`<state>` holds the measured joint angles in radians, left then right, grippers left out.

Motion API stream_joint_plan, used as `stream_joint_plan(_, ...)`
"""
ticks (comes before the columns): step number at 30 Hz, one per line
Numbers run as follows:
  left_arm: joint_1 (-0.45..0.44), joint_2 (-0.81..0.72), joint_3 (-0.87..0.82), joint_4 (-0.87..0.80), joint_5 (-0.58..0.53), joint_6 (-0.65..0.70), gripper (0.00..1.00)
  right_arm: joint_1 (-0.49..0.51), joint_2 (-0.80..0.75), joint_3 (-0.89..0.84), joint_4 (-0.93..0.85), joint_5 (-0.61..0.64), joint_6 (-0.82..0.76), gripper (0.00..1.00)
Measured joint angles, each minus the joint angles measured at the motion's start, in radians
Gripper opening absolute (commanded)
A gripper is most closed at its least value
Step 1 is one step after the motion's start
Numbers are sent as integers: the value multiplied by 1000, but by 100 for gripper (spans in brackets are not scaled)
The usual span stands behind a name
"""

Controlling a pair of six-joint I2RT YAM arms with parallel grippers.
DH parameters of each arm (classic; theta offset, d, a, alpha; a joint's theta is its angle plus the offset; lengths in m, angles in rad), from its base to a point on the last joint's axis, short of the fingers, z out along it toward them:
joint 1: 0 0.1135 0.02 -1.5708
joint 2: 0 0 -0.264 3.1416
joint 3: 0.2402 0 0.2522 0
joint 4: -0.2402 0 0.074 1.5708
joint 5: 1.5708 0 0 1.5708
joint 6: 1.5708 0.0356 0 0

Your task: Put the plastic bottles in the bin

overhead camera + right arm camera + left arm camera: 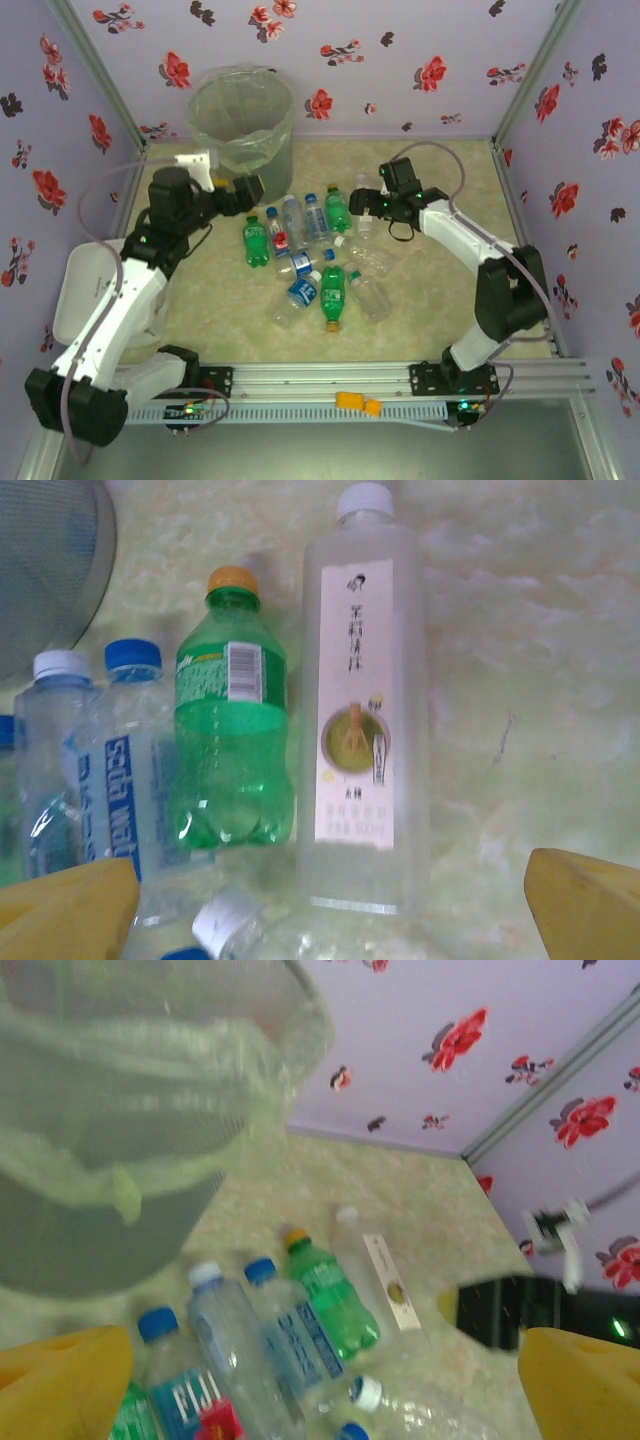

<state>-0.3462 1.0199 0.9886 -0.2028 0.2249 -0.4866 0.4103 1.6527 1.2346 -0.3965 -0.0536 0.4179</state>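
My right gripper is to reach outward and down next, and close across the frosted bottle's upper label (356, 665).
The bin (240, 112), lined with a clear bag, stands at the back left; its wall (110, 1150) looms in the left wrist view and its base (45, 570) shows in the right wrist view. Several plastic bottles (300, 255) lie in a heap mid-table. My left gripper (250, 188) hangs open and empty beside the bin's rim, above blue-capped bottles (300, 1335) and a green one (335, 1295). My right gripper (360, 205) is open over a frosted white-labelled bottle (365, 710) and a green orange-capped bottle (235, 750), holding nothing.
Flowered walls close the table on three sides. A white tub (80, 290) sits at the left by my left arm. An orange piece (358, 402) lies on the front rail. Bare tabletop (450, 190) lies right of the heap.
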Motion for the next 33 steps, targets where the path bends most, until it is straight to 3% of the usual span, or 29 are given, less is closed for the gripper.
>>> stream_joint_plan(5, -42, -104, -237, 105, -26, -90, 100, -7, 195, 180, -64, 14, -26, 98)
stream_joint_plan(12, -156, -53, -454, 226, -42, -250, 100, -7, 386, 343, -140, 53, -44, 93)
stream_joint_plan(20, -277, 121, -392, 301, -42, -272, 100, -18, 487, 421, -163, 58, -34, 72)
stream_joint_plan(27, -367, 294, -252, 249, -47, -249, 100, -24, 497, 427, -162, 51, -24, 48)
stream_joint_plan(33, -396, 361, -196, 222, -58, -233, 100, -41, 437, 380, -155, 38, -26, 40)
